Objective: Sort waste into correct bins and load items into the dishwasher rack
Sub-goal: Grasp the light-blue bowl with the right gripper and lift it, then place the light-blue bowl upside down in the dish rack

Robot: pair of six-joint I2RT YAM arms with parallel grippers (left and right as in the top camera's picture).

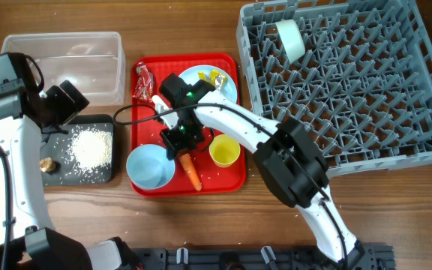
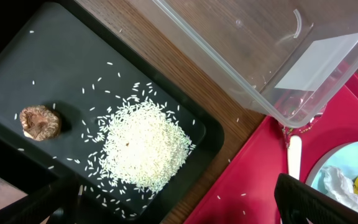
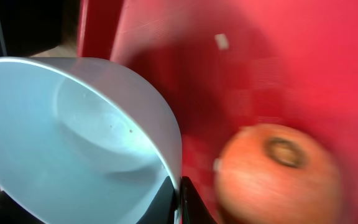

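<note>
The right gripper lifts over the grey rack's back row (image 1: 360,15) and releases the bowl next, as that row lies outward, to the gripper's right in the overhead view.
My right gripper (image 3: 179,186) is shut on the rim of a light blue bowl (image 3: 73,137) lifted just above the red tray; in the overhead view the gripper (image 1: 180,139) is just above that bowl (image 1: 150,166). The orange carrot (image 1: 191,171) lies beside it, blurred in the right wrist view (image 3: 278,174). The yellow cup (image 1: 224,152) stands to the right. The plate (image 1: 201,77) holds a yellow wrapper (image 1: 217,75) and tissue (image 2: 340,183). A red wrapper (image 1: 142,82) lies at the tray's back left. My left gripper (image 2: 179,208) is open and empty over the black tray (image 2: 23,56) holding rice (image 2: 142,143) and a brown lump (image 2: 40,121).
The clear tub (image 1: 66,60) stands behind the black tray (image 1: 58,174). The grey rack (image 1: 351,82) fills the right side, with a pale bowl (image 1: 291,39) in its back left corner. The white spoon (image 2: 294,158) lies on the red tray (image 1: 223,184) by the plate.
</note>
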